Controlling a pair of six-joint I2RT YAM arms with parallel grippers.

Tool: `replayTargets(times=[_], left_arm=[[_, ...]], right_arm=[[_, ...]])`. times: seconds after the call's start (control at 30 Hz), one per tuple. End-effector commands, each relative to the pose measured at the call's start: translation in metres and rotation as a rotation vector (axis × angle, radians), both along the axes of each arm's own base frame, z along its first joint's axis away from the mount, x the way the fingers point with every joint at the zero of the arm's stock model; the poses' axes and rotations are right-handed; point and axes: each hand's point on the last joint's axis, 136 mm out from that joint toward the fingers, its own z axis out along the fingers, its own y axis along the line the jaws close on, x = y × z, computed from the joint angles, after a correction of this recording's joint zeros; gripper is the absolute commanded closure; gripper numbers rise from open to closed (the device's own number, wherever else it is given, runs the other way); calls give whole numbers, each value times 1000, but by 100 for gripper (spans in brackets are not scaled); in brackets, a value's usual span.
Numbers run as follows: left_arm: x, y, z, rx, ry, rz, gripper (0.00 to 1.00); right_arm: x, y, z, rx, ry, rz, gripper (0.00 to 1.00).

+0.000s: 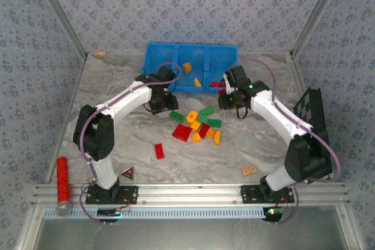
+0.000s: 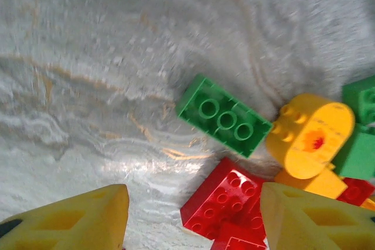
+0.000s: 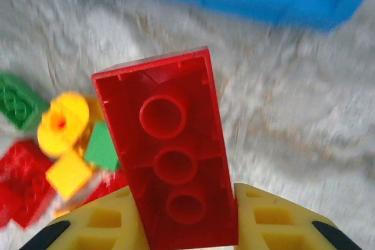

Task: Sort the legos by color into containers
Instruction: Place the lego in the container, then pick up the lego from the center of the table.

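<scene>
My right gripper carries the long red brick outward over the blue bin's near rim next, before the brick goes into the bin's section with red legos.
A pile of red, green and yellow-orange legos (image 1: 198, 125) lies mid-table, with one red brick (image 1: 159, 151) apart at the near left. The blue bin (image 1: 158, 62) stands at the back; its middle compartment holds two orange legos (image 1: 187, 67) and its right one red legos (image 1: 215, 84). My right gripper (image 3: 186, 218) is shut on a long red brick (image 3: 170, 144), underside showing, between the pile and the bin (image 3: 263, 1). My left gripper (image 2: 193, 215) hangs open over the pile's left edge, above a red brick (image 2: 225, 200) and near a green brick (image 2: 225, 118).
A tan tile (image 1: 249, 171) lies at the near right. A red-and-black triangle (image 1: 128, 173) sits by the left arm's base, and a red cylinder (image 1: 61, 180) lies at the near left edge. A black grid panel (image 1: 307, 106) leans at the right wall.
</scene>
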Motion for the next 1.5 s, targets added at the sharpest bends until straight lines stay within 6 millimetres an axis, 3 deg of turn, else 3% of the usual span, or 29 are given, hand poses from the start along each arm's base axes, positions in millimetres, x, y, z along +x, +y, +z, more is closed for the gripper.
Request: replayTargets(times=[0.0,0.23,0.53,0.93,1.47], left_arm=[[-2,-9,8,-66,1,120,38],[-1,-19,-4,-115,17,235,35],[-3,-30,-15,-138,86,337,34],[0,-33,-37,-107,135,400,33],[12,-40,-63,-89,169,421,33]], right_arm=[[45,-5,16,-56,-99,15,75],[116,-4,13,-61,-171,-6,75],[162,-10,-15,-53,-152,-25,74],[175,-8,-44,-57,-114,-9,67],[167,-8,-27,-12,-118,2,45]])
